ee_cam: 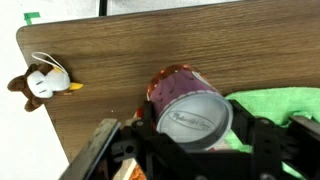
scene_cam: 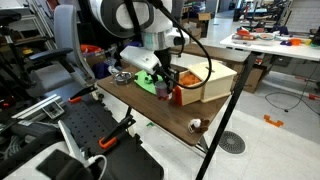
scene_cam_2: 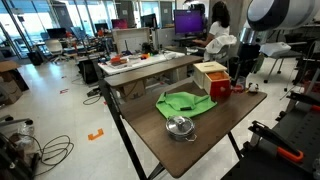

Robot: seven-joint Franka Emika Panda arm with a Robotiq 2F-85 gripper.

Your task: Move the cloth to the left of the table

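The gripper moves away from the green cloth [scene_cam_2: 185, 103] next, then lowers the maroon container toward the table edge opposite the wooden box.
The green cloth [scene_cam_2: 185, 103] lies spread on the wooden table [ee_cam: 120, 40], and it also shows in an exterior view [scene_cam: 148, 82] and at the right edge of the wrist view [ee_cam: 285, 100]. My gripper [ee_cam: 190, 125] hangs low over the table beside the cloth, in both exterior views [scene_cam: 165, 72] [scene_cam_2: 238, 75]. Its fingers sit against both sides of a maroon container with a grey lid [ee_cam: 185, 110], which overlaps the cloth's edge. The gripper is not on the cloth.
A metal pot [scene_cam_2: 180, 127] stands near the cloth at one table edge. A wooden box [scene_cam_2: 208, 72] and a red object [scene_cam_2: 221, 88] stand close to the gripper. A small stuffed toy [ee_cam: 40, 82] lies near a table corner.
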